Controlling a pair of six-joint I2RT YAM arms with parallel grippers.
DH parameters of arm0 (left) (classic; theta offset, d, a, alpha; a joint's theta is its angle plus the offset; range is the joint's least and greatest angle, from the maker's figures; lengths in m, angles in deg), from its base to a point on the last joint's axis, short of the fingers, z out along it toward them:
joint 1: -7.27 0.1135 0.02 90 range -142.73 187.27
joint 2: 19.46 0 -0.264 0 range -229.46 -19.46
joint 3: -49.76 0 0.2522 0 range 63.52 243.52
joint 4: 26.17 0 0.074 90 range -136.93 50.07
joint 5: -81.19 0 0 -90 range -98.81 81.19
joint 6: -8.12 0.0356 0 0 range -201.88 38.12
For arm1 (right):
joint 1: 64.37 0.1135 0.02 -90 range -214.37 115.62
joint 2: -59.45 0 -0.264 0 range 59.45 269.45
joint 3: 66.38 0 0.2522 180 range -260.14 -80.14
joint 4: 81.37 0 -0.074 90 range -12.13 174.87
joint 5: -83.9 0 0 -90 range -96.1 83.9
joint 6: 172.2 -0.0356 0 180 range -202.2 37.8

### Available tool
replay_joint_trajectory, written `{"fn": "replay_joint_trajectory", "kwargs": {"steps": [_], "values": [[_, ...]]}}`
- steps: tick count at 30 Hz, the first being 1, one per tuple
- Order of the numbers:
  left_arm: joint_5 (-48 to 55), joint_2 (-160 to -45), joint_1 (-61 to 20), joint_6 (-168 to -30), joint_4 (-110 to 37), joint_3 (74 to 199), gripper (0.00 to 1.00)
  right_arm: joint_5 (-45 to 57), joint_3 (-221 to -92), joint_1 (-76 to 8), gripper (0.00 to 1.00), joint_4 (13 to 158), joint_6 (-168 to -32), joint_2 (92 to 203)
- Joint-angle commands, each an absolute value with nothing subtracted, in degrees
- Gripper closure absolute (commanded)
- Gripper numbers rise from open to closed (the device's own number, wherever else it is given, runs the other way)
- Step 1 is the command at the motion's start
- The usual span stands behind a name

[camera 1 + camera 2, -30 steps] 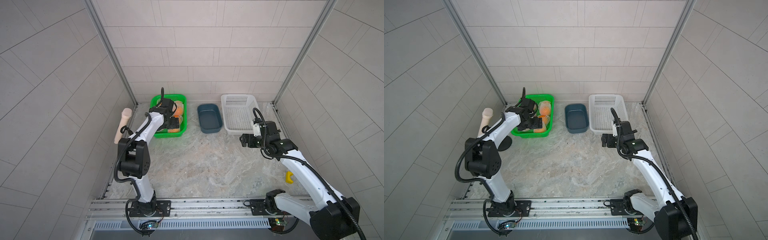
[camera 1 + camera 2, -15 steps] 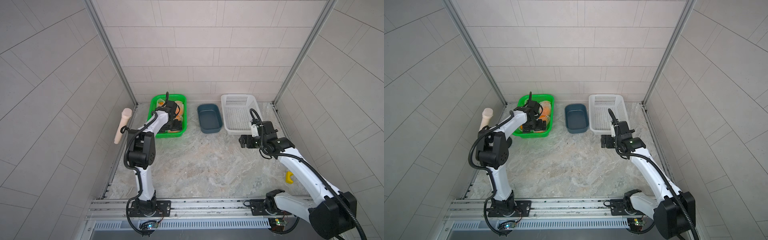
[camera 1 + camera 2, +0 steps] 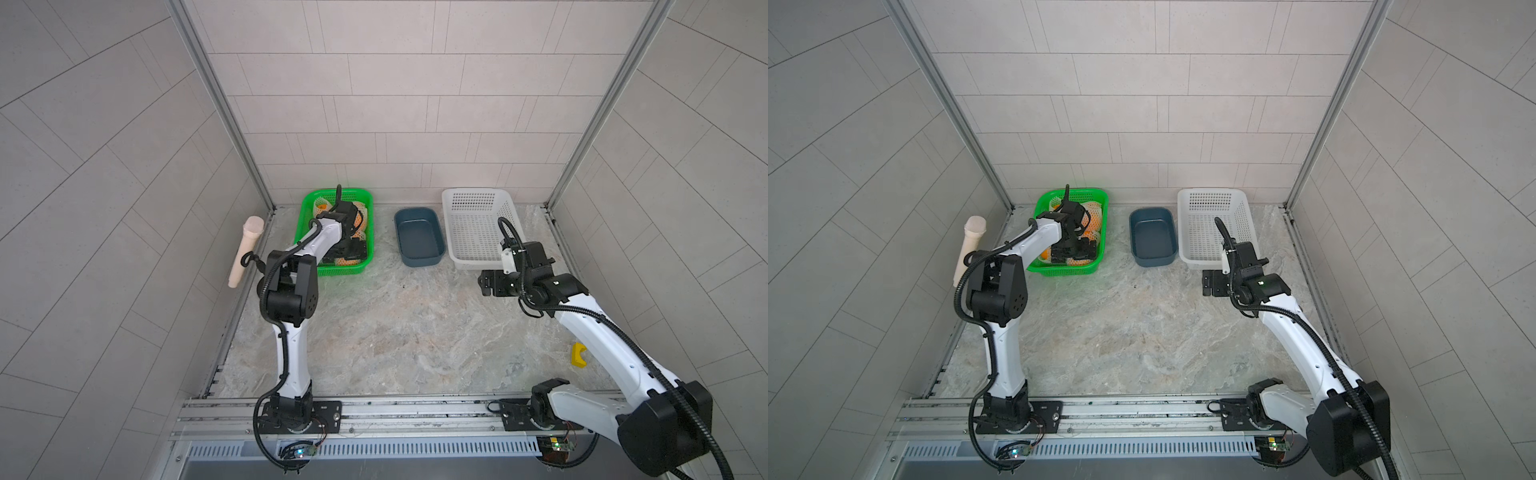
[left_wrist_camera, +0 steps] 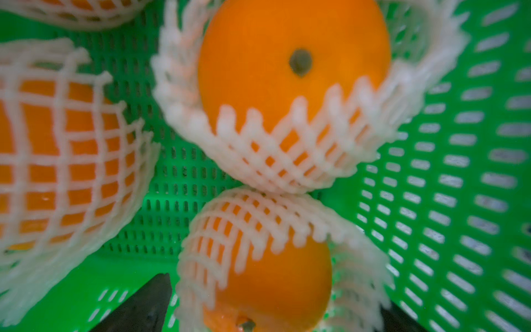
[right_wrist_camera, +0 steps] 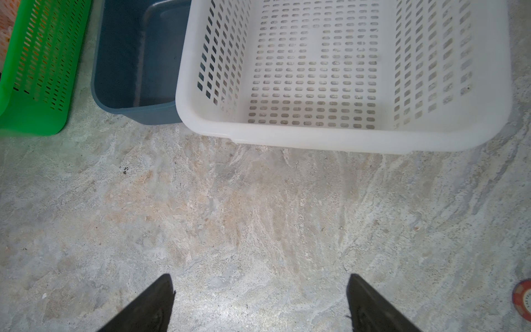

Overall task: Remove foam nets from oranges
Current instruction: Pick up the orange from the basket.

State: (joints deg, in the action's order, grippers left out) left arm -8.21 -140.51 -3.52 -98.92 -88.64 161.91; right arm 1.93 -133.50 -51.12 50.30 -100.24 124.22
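My left gripper is above the netted orange, with its open fingers already on either side of it. I will lower the gripper and close it on the sides of the netted orange point(image 4: 269, 268).
Several oranges in white foam nets lie in the green basket point(image 3: 340, 271) point(image 3: 1068, 272). My left gripper point(image 4: 273, 301) point(image 3: 353, 248) point(image 3: 1076, 248) is down inside that basket, open. Its dark fingertips point(image 4: 156, 293) stand either side of one netted orange point(image 4: 275, 284), whose foam net point(image 4: 244, 218) is pulled partway down. Just beyond, touching it, a second orange point(image 4: 287, 57) sits in its net point(image 4: 287, 161) with the stem dot showing. Another netted orange point(image 4: 71, 143) lies to the side. My right gripper point(image 5: 260, 287) point(image 3: 484, 286) point(image 3: 1207, 284) hangs open over bare table, holding nothing.
A dark blue tub point(image 3: 417, 251) point(image 5: 129, 57) and a white perforated basket point(image 3: 465, 262) point(image 5: 344, 138) stand beside the green basket at the back. A pale cylinder sits on a black stand at the left. A yellow piece point(image 3: 578, 355) lies far right; a red chip point(image 5: 524, 296) lies nearby.
The left arm has swung its elbow in and the gripper has dropped lower into the green basket, around a netted orange. The right gripper has shifted slightly.
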Motion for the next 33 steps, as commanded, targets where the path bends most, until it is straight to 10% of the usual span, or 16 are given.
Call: {"fn": "replay_joint_trajectory", "kwargs": {"steps": [1, 33], "values": [[-8.5, -141.4, -3.9, -98.8, -89.9, 163.5, 0.0, 0.7, -134.9, -50.7, 0.05, 49.0, -100.0, 124.2], [-9.2, -136.8, -3.8, -98.7, -87.5, 161.0, 0.28, 1.1, -134.9, -50.5, 0.05, 48.9, -100.1, 122.6]]}}
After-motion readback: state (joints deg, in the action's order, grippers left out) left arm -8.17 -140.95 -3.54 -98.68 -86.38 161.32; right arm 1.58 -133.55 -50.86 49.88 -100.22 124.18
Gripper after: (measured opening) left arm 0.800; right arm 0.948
